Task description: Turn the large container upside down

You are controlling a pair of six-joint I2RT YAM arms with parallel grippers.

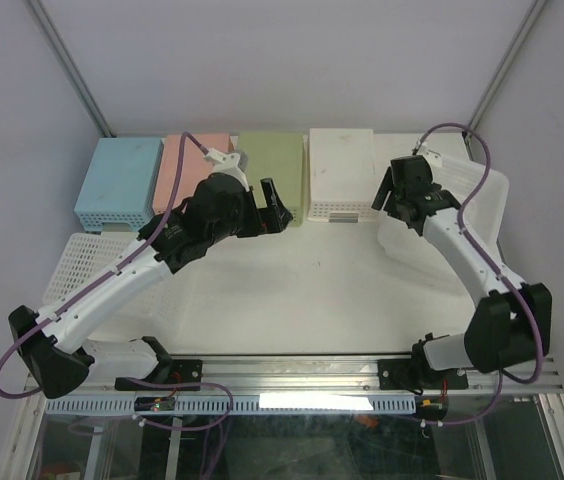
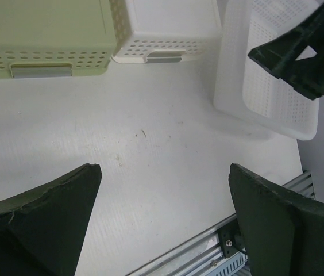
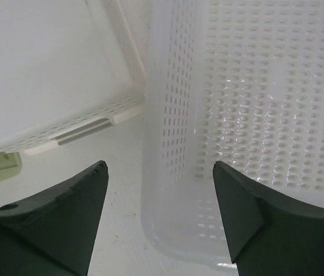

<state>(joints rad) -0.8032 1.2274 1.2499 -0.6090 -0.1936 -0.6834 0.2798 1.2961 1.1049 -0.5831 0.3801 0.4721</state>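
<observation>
The container's side by the white box is below, between the open fingers, so the robot's right gripper will next go down over that side and close.
The large container is a translucent white perforated basket at the right of the table, its open side facing up. It also shows in the left wrist view and the right wrist view. My right gripper is open at the container's near-left corner; in its wrist view the gripper has the container's side wall between its open fingers, not touching. My left gripper is open and empty above the middle of the table, in front of the green box.
Four small boxes stand upside down along the back: blue, pink, green, white. A flat white perforated basket lies at the left under my left arm. A metal rail runs along the near edge.
</observation>
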